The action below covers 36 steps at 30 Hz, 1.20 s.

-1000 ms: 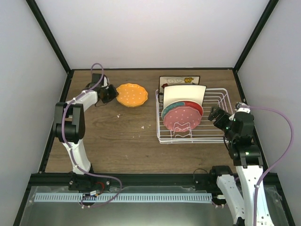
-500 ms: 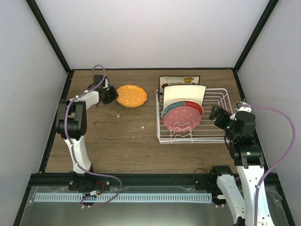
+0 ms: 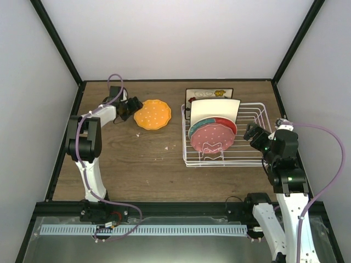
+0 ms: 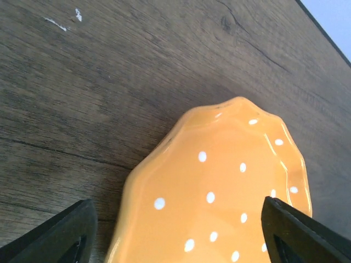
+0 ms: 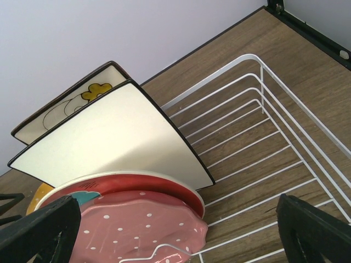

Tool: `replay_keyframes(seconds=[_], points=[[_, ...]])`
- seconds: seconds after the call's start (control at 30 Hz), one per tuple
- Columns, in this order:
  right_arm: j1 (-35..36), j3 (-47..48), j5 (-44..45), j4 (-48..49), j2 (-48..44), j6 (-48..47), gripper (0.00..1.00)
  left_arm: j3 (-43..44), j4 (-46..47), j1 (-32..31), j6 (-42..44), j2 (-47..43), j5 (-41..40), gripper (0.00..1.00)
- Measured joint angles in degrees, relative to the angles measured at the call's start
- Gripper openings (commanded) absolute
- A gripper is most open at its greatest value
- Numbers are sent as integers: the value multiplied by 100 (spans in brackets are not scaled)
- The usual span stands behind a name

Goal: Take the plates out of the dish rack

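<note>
My left gripper moves toward the right in the top view next, over the plate's top rim, since the pink dotted plate [image 3: 213, 137] stands frontmost in the rack.
The scalloped orange plate [image 3: 153, 114] [image 4: 219, 186] lies on the wooden table left of the dish rack [image 3: 249, 159] [image 5: 285, 109]. My left gripper [image 3: 130, 107] [image 4: 175, 241] is open at the plate's left rim, its fingers [image 4: 49, 235] spread wide either side of the plate. Standing in the rack are the pink dotted plate [image 3: 213, 137] [image 5: 137, 230], the red-and-teal plate [image 3: 222, 123] [image 5: 126, 186], the square plain cream plate [image 3: 215, 110] [image 5: 109, 142] and the floral dark-rimmed plate [image 3: 208, 93] [image 5: 71, 104]. My right gripper [image 3: 251, 133] [image 5: 175, 235] is open and empty at the rack's right side, facing the plates.
Black frame rails [image 3: 285, 104] border the table on the left, back and right. White walls rise behind them. The rack's right half [image 5: 263, 142] holds no plates. Small white specks [image 3: 167, 147] lie on the wood.
My left gripper has opened and let go of the orange plate, which has settled slightly nearer on the table. The right arm has barely moved.
</note>
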Motion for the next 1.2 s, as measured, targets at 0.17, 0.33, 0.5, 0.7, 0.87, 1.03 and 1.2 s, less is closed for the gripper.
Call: replay_keyframes(seconds=[0.17, 0.33, 0.5, 0.7, 0.87, 1.03, 1.2], points=[[0, 0, 0, -13, -24, 2, 100, 144, -37, 2, 216, 0, -153, 87], [0, 0, 2, -7, -96, 0, 100, 732, -55, 2, 721, -63, -321, 86], [0, -22, -2, 55, -96, -2, 100, 1386, 127, -166, 1493, -560, -13, 82], [0, -85, -31, 199, 70, -85, 100, 1491, 197, -1683, 3250, -1729, 710, 73], [0, -90, -48, 225, 116, -105, 100, 1104, 103, -3425, 4784, -2352, 920, 62], [0, -90, -39, 243, 22, -122, 100, 688, -59, -4092, 5838, -2356, 699, 55], [0, -90, 7, 236, -85, -173, 100, 531, -94, -4415, 6616, -2162, 304, 53]])
